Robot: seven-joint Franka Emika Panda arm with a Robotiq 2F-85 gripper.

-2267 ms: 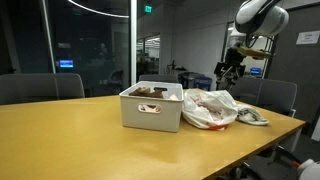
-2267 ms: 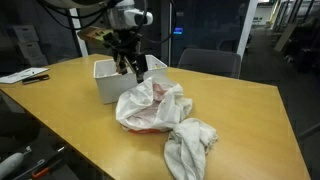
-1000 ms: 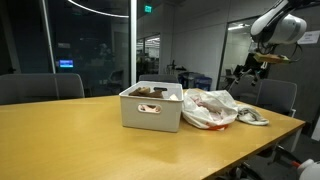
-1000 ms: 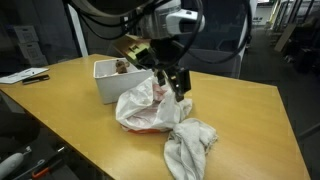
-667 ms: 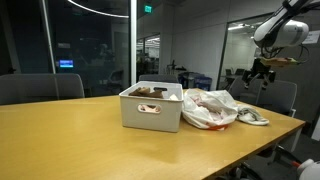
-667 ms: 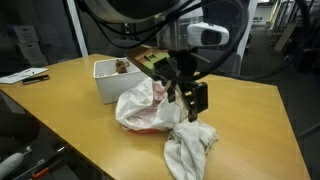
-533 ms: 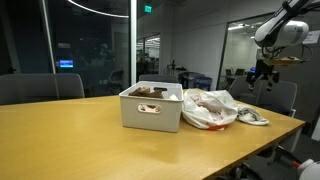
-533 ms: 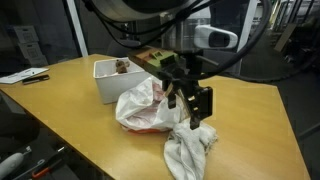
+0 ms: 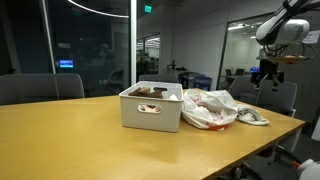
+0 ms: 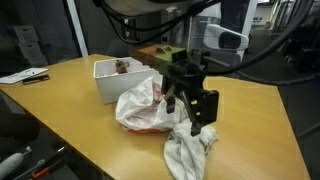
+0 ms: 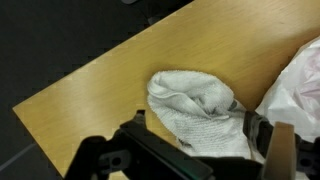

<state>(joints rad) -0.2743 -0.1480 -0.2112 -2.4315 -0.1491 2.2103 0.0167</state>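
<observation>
The robot's open gripper needs to turn its fingers next and lower them onto the towel's middle folds, where the towel bunches up, because the crumpled grey-white towel (image 10: pixel 190 150) lies below.
My gripper (image 10: pixel 199 117) is open and hangs well above a crumpled grey-white towel (image 10: pixel 190 150) near the table's corner. In the wrist view the towel (image 11: pixel 195 108) lies between and below the two dark fingers (image 11: pixel 258 130), with nothing held. A white plastic bag with pink things inside is heaped beside the towel, against a white bin (image 10: pixel 108 78) holding brownish items. In an exterior view the gripper (image 9: pixel 268 77) hovers at the far right over the towel (image 9: pixel 252 118), past the plastic bag (image 9: pixel 208 108) and the bin (image 9: pixel 150 106).
The wooden table (image 10: pixel 250 105) ends close to the towel on two sides, its edge (image 11: pixel 70 100) showing in the wrist view. Papers and a pen (image 10: pixel 25 75) lie at the far corner. Office chairs (image 9: pixel 40 88) stand round the table.
The arm has swung sideways from near the plastic bag to above the crumpled towel. The jaws stayed open throughout.
</observation>
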